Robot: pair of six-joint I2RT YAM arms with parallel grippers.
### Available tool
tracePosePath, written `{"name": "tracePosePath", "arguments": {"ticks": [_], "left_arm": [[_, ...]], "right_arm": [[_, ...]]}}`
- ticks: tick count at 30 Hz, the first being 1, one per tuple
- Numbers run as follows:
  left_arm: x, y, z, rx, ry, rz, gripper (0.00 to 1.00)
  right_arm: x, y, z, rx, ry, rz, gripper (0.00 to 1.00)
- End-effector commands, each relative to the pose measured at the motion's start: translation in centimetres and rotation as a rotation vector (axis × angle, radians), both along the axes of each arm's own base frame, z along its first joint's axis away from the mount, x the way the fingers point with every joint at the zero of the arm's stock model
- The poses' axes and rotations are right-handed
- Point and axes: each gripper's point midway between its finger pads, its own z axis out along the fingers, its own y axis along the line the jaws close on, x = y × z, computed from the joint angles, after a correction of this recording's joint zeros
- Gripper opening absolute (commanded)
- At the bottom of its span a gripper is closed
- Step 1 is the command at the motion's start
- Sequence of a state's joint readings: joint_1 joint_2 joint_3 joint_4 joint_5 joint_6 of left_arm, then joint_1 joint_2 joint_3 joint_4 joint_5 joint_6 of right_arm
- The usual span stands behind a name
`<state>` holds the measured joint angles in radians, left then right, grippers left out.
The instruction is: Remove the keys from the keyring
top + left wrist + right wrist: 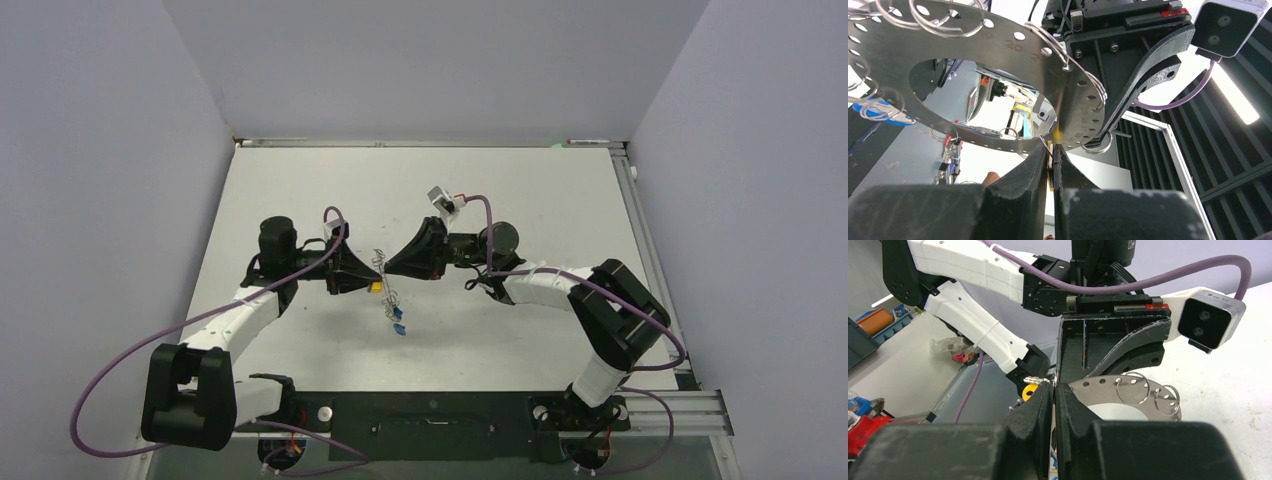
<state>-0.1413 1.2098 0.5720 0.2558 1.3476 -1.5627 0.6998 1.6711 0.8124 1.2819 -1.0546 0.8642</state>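
The table is bare toward the left in the top view, so the robot's left gripper will move there, tip its fingers down, lower and release the silver key with the yellow tag.
The keyring (378,260) is a flat grey perforated disc held in the air between my two grippers over the middle of the table. It fills the top of the left wrist view (998,45), with several wire loops on its rim. My right gripper (390,266) is shut on the disc's edge (1128,390). My left gripper (364,272) is shut on a yellow-headed key (1050,172) at the disc's lower rim. That yellow key (1030,391) also shows beside my right fingertips. Blue-headed keys (397,322) hang below the ring.
The white table (520,200) is walled by grey panels, with an aluminium rail (640,230) along its right edge. Beyond the table, in the right wrist view, stand bins of parts (878,322).
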Motion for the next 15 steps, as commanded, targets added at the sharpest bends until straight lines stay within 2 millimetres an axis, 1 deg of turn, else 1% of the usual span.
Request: {"name": "tracePosePath", "arguments": {"ticks": [1,6,8,15], "left_arm": [[-0.3,0.2,0.8,-0.009,-0.061,-0.006,0.0],[-0.3,0.2,0.9,-0.008,-0.074,-0.003,0.0],[-0.1,0.3,0.9,-0.004,-0.096,0.008,0.0],[1.6,1.2,0.8,0.064,-0.235,0.072,0.0]], "right_arm": [[0.1,-0.5,2.0,0.068,-0.109,-0.022,0.05],[0.4,-0.6,1.9,0.056,-0.116,-0.028,0.05],[0.8,-0.8,1.6,0.039,-0.115,-0.038,0.05],[2.1,-1.4,0.4,-0.038,-0.122,-0.085,0.05]]}}
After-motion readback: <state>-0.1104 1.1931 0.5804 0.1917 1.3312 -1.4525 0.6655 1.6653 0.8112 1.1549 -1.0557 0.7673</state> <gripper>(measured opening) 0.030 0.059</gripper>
